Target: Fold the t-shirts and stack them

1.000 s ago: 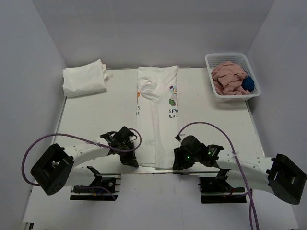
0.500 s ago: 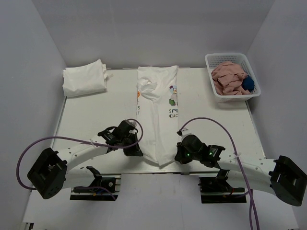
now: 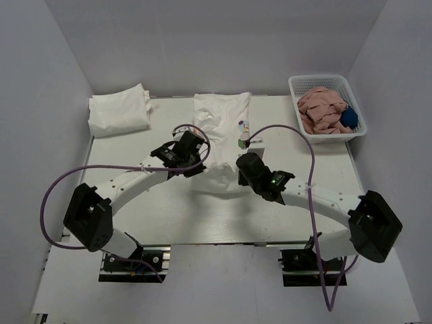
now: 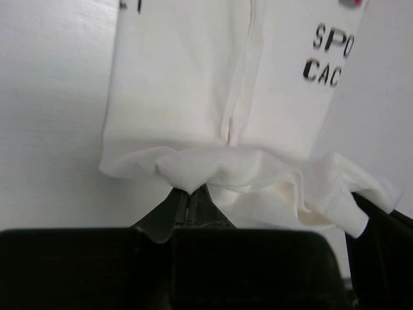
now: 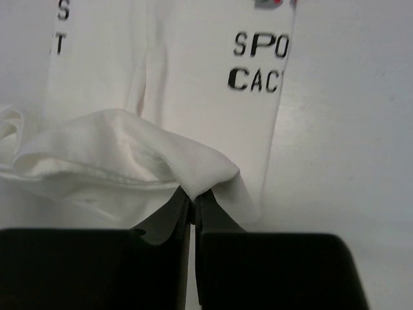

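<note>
My right gripper still hangs short of the colored print [image 3: 244, 136] [image 5: 276, 3], so next it needs to move outward past the lettering and down onto that print to release the hem corner.
A white t-shirt with dark lettering [image 3: 223, 128] lies as a long strip in the middle of the table, its near end lifted and carried toward the far end. My left gripper [image 3: 192, 165] is shut on the left corner of that hem [image 4: 184, 171]. My right gripper [image 3: 241, 169] is shut on the right corner [image 5: 206, 174]. In both wrist views the lifted hem hangs over the flat part of the shirt, with the lettering [image 5: 258, 61] beyond it. A folded white t-shirt bundle [image 3: 119, 112] sits at the far left.
A white basket [image 3: 295, 84] at the far right holds pink cloth [image 3: 322, 108] and something blue [image 3: 348, 118]. Purple cables loop from both arms. Grey walls close in the table on the left, back and right.
Both grippers have moved from the near edge toward the table's middle, pulling the shirt's near hem up and over itself. The right gripper closed on the hem at the start.
</note>
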